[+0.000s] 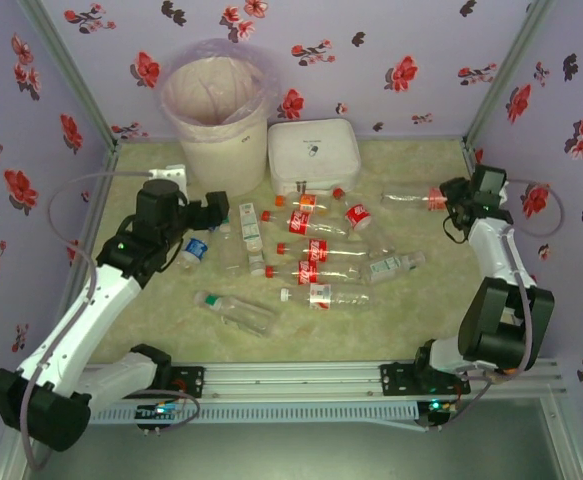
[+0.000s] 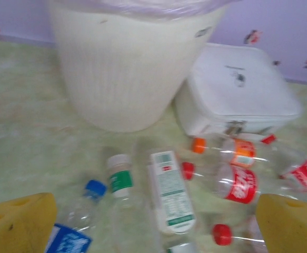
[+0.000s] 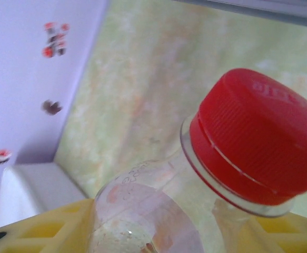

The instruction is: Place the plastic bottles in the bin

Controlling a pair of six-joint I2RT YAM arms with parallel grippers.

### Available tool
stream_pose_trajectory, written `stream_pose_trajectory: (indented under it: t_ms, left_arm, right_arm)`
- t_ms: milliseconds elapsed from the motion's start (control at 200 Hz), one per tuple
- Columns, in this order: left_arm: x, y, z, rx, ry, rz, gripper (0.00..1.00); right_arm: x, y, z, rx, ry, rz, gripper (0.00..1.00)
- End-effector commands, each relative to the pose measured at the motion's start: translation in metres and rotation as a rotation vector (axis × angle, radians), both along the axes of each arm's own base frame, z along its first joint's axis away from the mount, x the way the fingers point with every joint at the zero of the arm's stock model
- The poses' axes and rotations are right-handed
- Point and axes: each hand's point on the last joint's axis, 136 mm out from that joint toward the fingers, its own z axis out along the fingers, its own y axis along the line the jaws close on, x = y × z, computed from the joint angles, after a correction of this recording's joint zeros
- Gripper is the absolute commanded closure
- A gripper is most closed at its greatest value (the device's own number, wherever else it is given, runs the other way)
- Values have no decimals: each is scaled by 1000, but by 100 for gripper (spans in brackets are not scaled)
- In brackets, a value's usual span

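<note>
The red-capped bottle's top part is already held, so my left gripper should next cross the heap toward my right gripper, onto the red-capped bottle's clear base end (image 1: 395, 195).
Several clear plastic bottles (image 1: 311, 250) with red, orange, blue and white caps lie in a loose heap mid-table. Behind them at the back stands the cream-white bin (image 1: 216, 110) with its pinkish bag. My left gripper (image 1: 216, 212) hangs open over the heap's left side. In the left wrist view its yellow fingers (image 2: 16, 226) flank a blue-capped bottle (image 2: 90, 200) and a green-labelled bottle (image 2: 170, 192), with the bin (image 2: 127, 68) just beyond. My right gripper (image 1: 451, 205) is shut on a red-capped bottle (image 3: 258, 137) held up in the air at the far right (image 1: 411, 199), yellow fingers (image 3: 37, 232) against its shoulder.
A flat white rounded-square case (image 1: 313, 155) sits right of the bin, touching the heap's far edge (image 2: 237, 89). Flowered walls close the table in at the back and on both sides. Green tabletop (image 1: 171, 330) stretches in front of the heap.
</note>
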Motion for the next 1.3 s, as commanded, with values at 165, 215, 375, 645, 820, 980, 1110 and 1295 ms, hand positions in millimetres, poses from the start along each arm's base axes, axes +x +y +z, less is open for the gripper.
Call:
stream_pose_trajectory:
  t_ms: [165, 215, 375, 645, 820, 980, 1110, 1295]
  left_arm:
    - [-3, -82, 25, -49, 2, -324, 2]
    - [-1, -89, 22, -42, 37, -343, 5]
    - [0, -115, 18, -62, 117, -437, 7]
    - [-21, -162, 16, -112, 86, -612, 3]
    - [-23, -193, 0, -120, 108, -672, 0]
    - [-23, -212, -21, -85, 157, -715, 0]
    - [-19, -218, -32, -72, 181, -718, 5]
    - [-11, -223, -33, -81, 179, -702, 28]
  right_arm:
    - [7, 102, 70, -138, -125, 482, 56]
    - [10, 142, 79, -49, -178, 680, 55]
    - [-7, 209, 75, -66, -92, 1069, 56]
    - [-21, 289, 76, -33, -150, 1276, 61]
    - [-19, 314, 81, 35, -189, 1289, 62]
    - [-22, 328, 94, 57, -243, 1302, 63]
    - [-24, 333, 98, 59, -255, 1309, 64]
    - [-26, 340, 93, 69, -242, 1319, 65]
